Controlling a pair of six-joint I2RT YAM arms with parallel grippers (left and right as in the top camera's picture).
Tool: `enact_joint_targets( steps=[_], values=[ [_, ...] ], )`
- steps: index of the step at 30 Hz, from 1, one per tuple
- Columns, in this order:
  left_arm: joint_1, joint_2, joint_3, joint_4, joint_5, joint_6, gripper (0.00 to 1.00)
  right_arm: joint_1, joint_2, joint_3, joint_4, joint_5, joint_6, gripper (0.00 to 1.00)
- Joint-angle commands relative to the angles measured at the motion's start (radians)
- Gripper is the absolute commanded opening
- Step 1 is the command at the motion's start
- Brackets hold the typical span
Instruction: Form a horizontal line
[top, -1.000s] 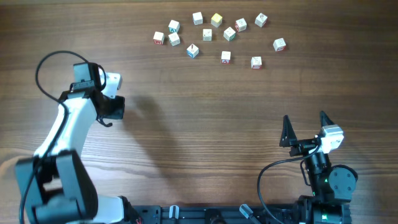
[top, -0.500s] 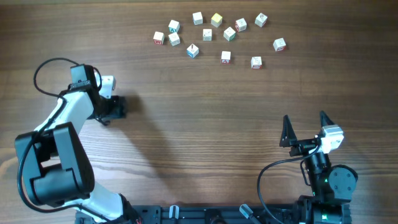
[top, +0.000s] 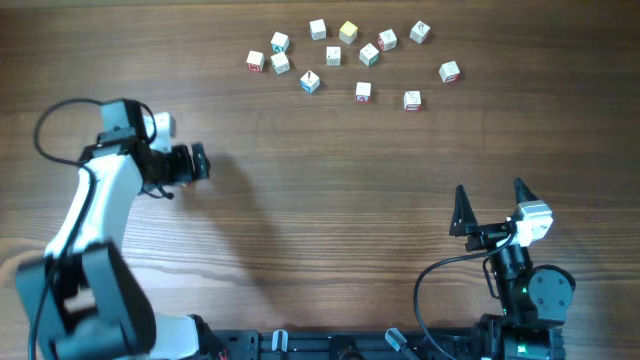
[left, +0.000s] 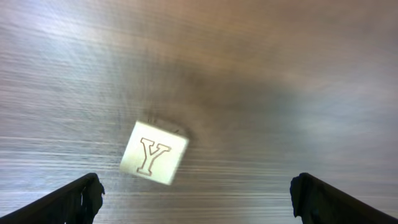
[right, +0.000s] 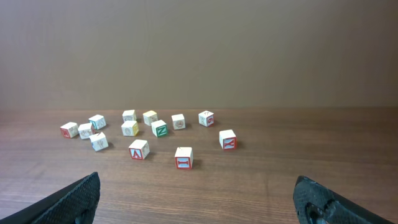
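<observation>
My left gripper moves its open fingers outward across bare wood next, then down around the red-marked cube (top: 255, 61). That cube lies outward, closest of the scattered ones.
In the left wrist view a cream cube with an outlined letter Y (left: 154, 153) lies on the wood. It sits just ahead of my open left gripper (left: 196, 191) and nearer its left finger, touching neither finger. From overhead my left gripper (top: 198, 162) is at the table's left, and that cube is hidden beneath it. Several loose lettered cubes (top: 363, 92) lie scattered at the far middle, also seen from the right wrist (right: 184, 157). A horizontal line is in view where the table's far edge meets the wall. My right gripper (top: 490, 197) (right: 198, 186) stands open and empty near the front right.
The scattered cubes spread from a red-marked one at the left (top: 256, 61) to one at the right (top: 449, 71). Bare wood (top: 330, 200) separates them from both grippers. A plain brown wall (right: 199, 50) rises behind the table.
My left gripper's jaws have opened, and the wrist has turned. The left arm's base link swung back. The right arm has not moved.
</observation>
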Motion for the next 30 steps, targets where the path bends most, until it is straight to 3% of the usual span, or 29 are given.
enact_joint_targets(
  steps=[1, 6, 13, 18, 21, 24, 30],
  values=[
    [0.004, -0.169, 0.092, -0.006, 0.089, -0.171, 1.00, -0.004, -0.008, -0.001, 0.005, 0.010, 0.012, 1.00],
    [-0.013, -0.239, 0.105, 0.131, 0.304, -0.152, 1.00, -0.004, -0.008, -0.001, 0.005, 0.010, 0.012, 1.00],
    [-0.149, -0.172, 0.104, 0.335, 0.308, 0.094, 1.00, -0.004, -0.008, -0.001, 0.005, 0.011, 0.011, 1.00],
    [-0.196, -0.108, 0.104, 0.538, 0.295, 0.094, 1.00, -0.004, -0.008, -0.001, 0.010, 0.010, 0.041, 1.00],
    [-0.207, -0.037, 0.105, 0.681, 0.171, 0.030, 1.00, -0.004, -0.007, -0.001, 0.005, 0.005, 0.175, 1.00],
    [-0.207, 0.051, 0.111, 0.755, 0.104, 0.032, 1.00, -0.004, -0.006, -0.001, 0.006, 0.002, 0.409, 1.00],
    [-0.219, 0.315, 0.327, 0.695, 0.101, 0.043, 1.00, -0.004, -0.006, -0.001, 0.006, 0.003, 0.693, 1.00]
  ],
)
